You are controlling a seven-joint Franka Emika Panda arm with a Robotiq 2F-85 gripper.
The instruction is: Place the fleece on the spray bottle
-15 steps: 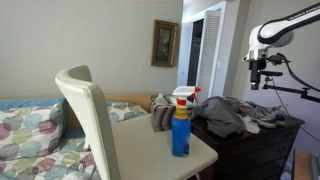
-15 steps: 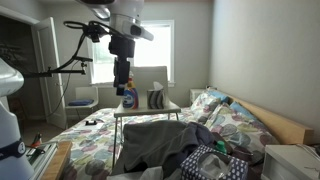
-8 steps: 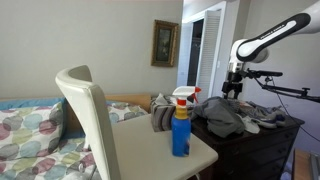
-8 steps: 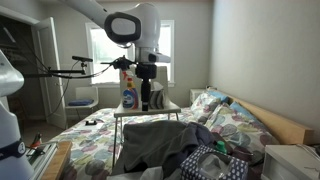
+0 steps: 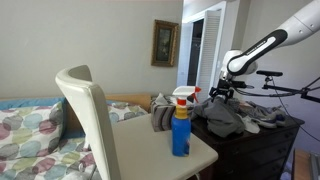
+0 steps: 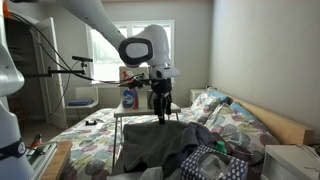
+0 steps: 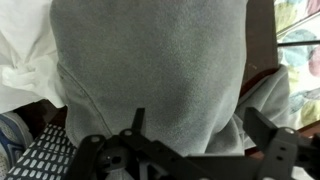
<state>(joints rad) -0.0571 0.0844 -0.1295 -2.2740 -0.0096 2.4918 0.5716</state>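
The grey fleece lies heaped just below my open fingers, so my gripper lowers a short way onto the fleece's top (image 5: pixel 220 104) (image 7: pixel 190 116) next and closes there.
The grey fleece (image 5: pixel 218 115) lies in a heap on a dark dresser; it also shows in an exterior view (image 6: pixel 160 143) and fills the wrist view (image 7: pixel 150 70). My gripper (image 5: pixel 217 94) hangs just above the fleece with its jaws open, also seen in an exterior view (image 6: pixel 162 112) and in the wrist view (image 7: pixel 195 125). Nothing is between the fingers. The spray bottle (image 5: pixel 181 122), blue with a red and white head, stands on the seat of a white chair (image 5: pixel 150 150); it shows too in an exterior view (image 6: pixel 128 96).
A white chair back (image 5: pixel 88 115) stands close to the camera. A bed with a patterned quilt (image 6: pixel 230 115) lies beside the table. A striped tissue box (image 5: pixel 162 118) sits behind the bottle. More clothes (image 5: pixel 268 118) lie on the dresser.
My gripper has come down from high up and moved towards the fleece on the dresser, staying open.
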